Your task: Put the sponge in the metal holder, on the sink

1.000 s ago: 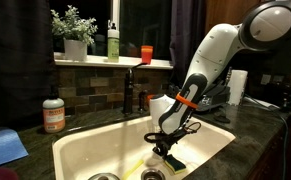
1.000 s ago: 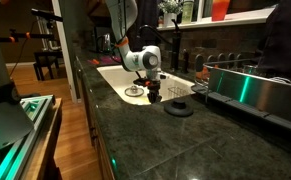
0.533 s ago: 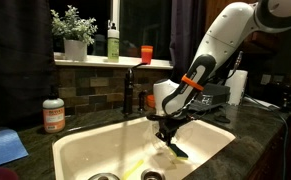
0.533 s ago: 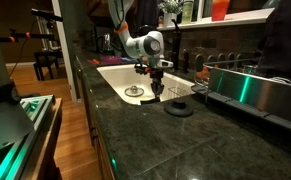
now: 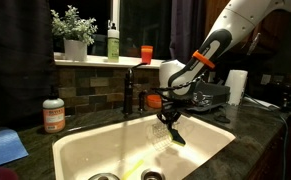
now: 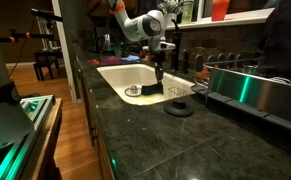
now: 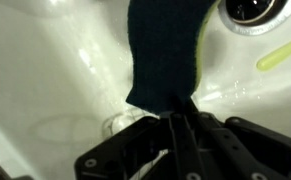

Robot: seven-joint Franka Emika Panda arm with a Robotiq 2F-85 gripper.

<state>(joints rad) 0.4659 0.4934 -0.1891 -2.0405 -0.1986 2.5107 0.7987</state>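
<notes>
The sponge still hangs beside the holder's wires, so the gripper will lift it toward the rim at the sink's side, over the wire metal holder (image 7: 117,122), then lower to release it.
My gripper (image 5: 168,113) is shut on the top edge of a dark sponge (image 5: 175,134) with a yellow side, and the sponge hangs below the jaws above the white sink (image 5: 85,150). The wrist view shows the sponge (image 7: 163,50) straight ahead of the shut fingers (image 7: 171,110), over the basin floor. The gripper (image 6: 160,60) and the hanging sponge (image 6: 159,77) also show in an exterior view. A wire metal holder (image 6: 179,92) seems to sit at the sink's edge, below and beside the sponge; its detail is faint.
A dark faucet (image 5: 128,90) stands behind the sink. An orange-labelled bottle (image 5: 53,115) and a blue cloth (image 5: 3,148) lie on the counter. A drain (image 7: 253,10) and a yellow-green item (image 7: 280,52) are in the basin. A black round stopper (image 6: 178,110) and a dish rack (image 6: 250,88) sit on the counter.
The gripper has risen from the sink's bottom, carrying the sponge up and slightly toward the faucet side. The sponge now hangs clear of the basin floor.
</notes>
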